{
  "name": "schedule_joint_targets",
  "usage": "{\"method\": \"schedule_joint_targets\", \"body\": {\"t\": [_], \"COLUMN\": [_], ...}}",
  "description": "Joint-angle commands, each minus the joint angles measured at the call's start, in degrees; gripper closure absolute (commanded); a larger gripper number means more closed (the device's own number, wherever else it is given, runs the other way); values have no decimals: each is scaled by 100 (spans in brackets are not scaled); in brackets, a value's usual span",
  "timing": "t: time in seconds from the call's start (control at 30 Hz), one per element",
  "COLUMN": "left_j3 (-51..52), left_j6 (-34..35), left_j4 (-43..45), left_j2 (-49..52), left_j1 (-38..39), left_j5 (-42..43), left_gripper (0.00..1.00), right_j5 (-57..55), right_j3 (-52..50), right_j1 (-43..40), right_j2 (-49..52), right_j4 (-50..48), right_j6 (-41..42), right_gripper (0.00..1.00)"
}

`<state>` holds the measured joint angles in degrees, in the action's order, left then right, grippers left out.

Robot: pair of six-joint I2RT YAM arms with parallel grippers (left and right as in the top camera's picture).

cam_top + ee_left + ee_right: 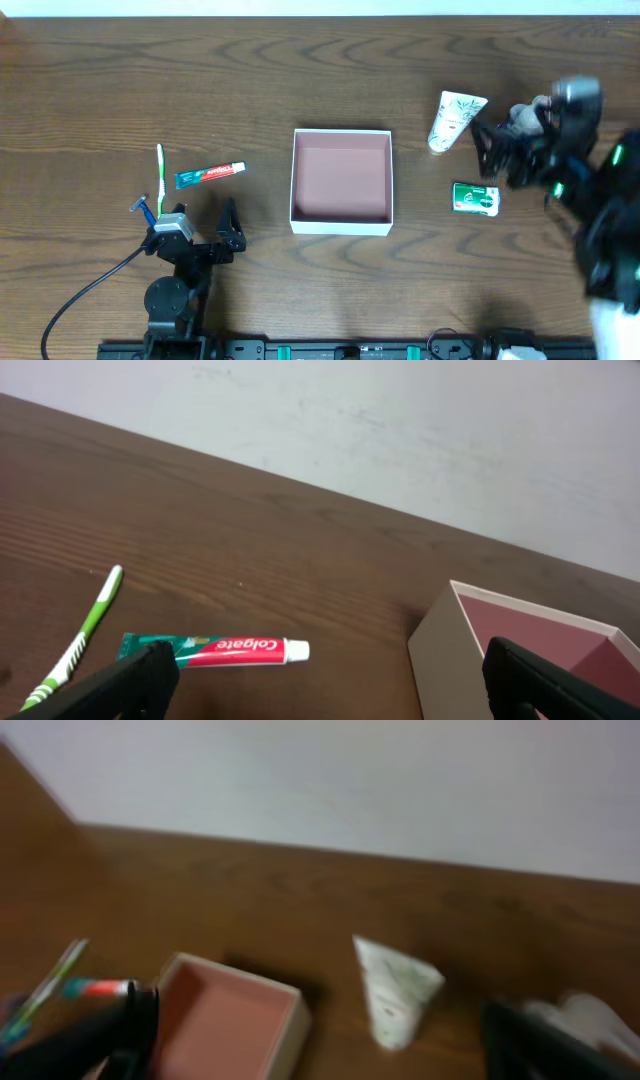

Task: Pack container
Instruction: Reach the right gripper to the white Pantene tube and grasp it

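Observation:
The white tube (455, 120) stands on its cap, flat end up. Next, the right gripper turns its fingers downward and moves outward and down onto the tube's flat end.
The container (340, 227), a shallow square box with white walls and a pinkish-brown floor, sits empty mid-table; it also shows in the left wrist view (440, 655) and the right wrist view (285, 1025). My left gripper (228, 226) is open and empty, low at the front left, facing a red and green toothpaste tube (210, 175) (215, 650). My right gripper (487, 152) is open and empty, blurred, at the right between a white tube (455, 120) (395, 995) and a green-and-white packet (475, 198).
A green and white toothbrush (160, 178) (85, 640) and a blue razor (145, 209) lie left of the toothpaste. A pale blurred shape (590, 1015) shows by my right gripper's right finger. The table's far edge meets a white wall.

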<state>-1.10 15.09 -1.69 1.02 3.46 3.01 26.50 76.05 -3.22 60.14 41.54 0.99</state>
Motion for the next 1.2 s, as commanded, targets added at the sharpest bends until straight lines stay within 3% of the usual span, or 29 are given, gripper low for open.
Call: {"method": "schedule_joint_targets", "body": {"t": [0.0, 0.23, 0.57, 1.17], "left_j3": [87, 87, 87, 87], "left_j6": [-46, -46, -46, -46], "left_j4": [-212, -212, -212, -212], "left_j2": [7, 7, 7, 7], "left_j1": [-28, -28, -28, -28], "left_j5": [0, 2, 0, 0], "left_gripper": [2, 2, 2, 2], "right_j5": [813, 957, 629, 376], "right_j3": [1147, 1978, 2127, 2124], "right_j1": [-46, -46, -46, -50], "right_j2": [691, 1683, 2920, 4054], "right_j4": [356, 155, 570, 1449], "right_j6": [-323, -1292, -2671, -3344], "right_gripper": [1, 1, 1, 4]}}
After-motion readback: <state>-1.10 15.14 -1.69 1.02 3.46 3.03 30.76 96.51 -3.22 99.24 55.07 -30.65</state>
